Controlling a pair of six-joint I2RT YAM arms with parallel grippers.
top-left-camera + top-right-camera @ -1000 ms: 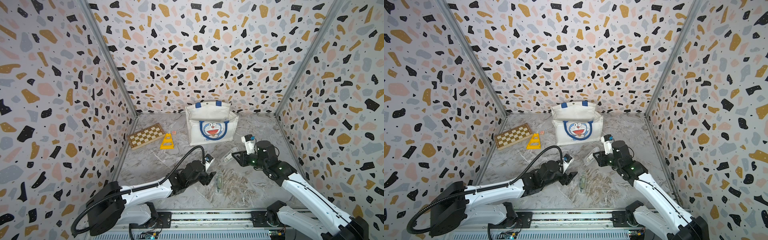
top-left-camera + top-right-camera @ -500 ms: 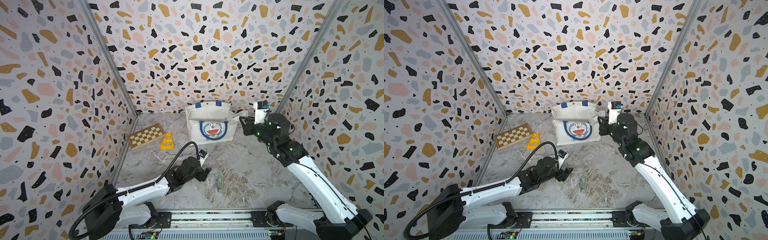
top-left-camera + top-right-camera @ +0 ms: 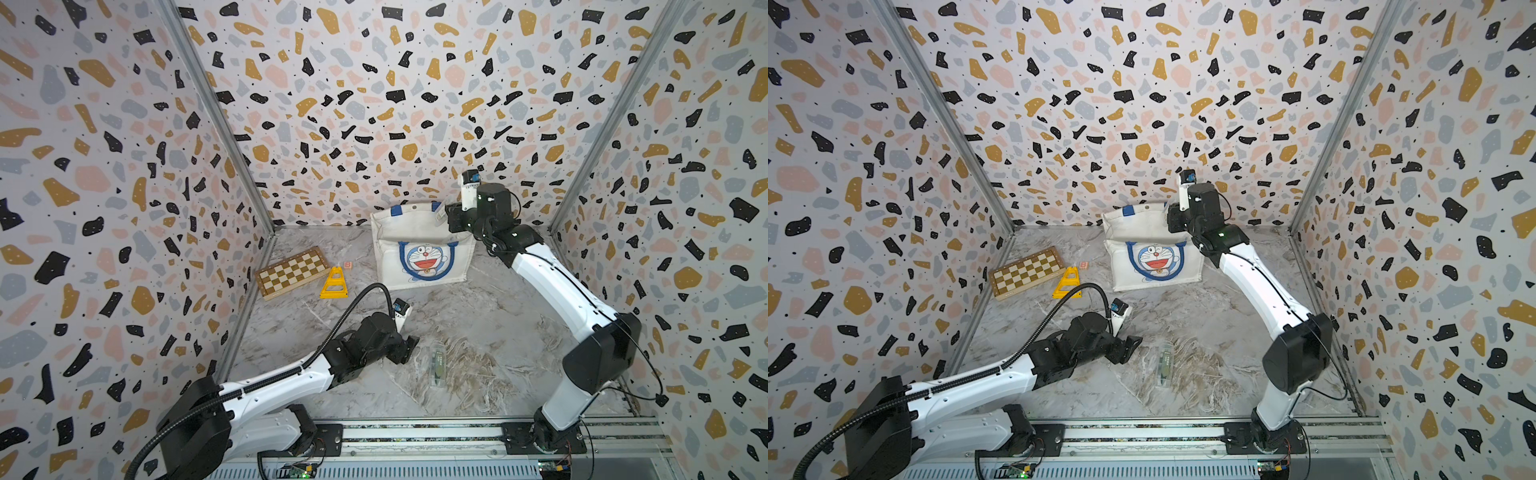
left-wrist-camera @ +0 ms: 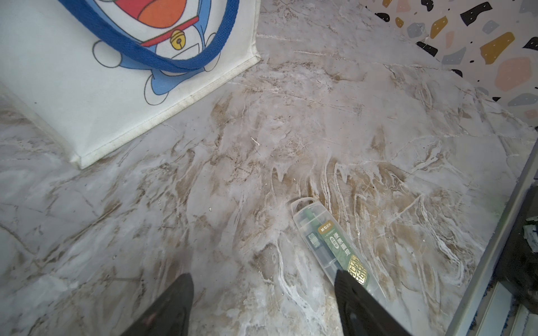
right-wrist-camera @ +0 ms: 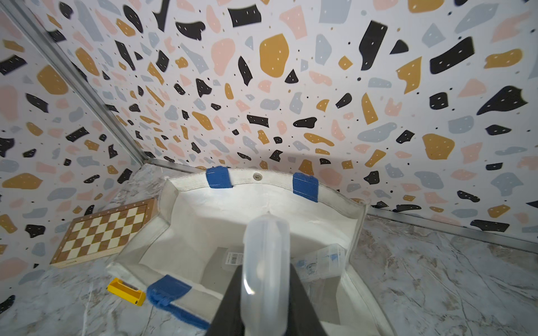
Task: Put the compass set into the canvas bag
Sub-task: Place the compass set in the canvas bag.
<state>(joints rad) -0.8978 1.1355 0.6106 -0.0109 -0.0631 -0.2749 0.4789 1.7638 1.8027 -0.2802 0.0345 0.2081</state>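
The bag's cloth sides stand apart, so I need to move my right gripper down and away from the bag's side rim, over the bag's opening, and let go of the frosted case.
The canvas bag stands open at the back of the floor, white with blue handles and a cartoon cat face. My right gripper hovers over the bag's right rim, shut on a frosted clear case that points down into the opening. A compass set, a clear case with a green label, lies flat on the floor near the front. My left gripper is open low over the floor, one fingertip overlapping that case's near end.
Inside the bag lie another clear case and a flat item with a barcode. A chessboard, a yellow triangular piece and a small pink block sit left of the bag. Patterned walls close three sides.
My right arm has risen from the middle of the floor and carried the clear case back over the bag's opening. The left arm has drawn back slightly.
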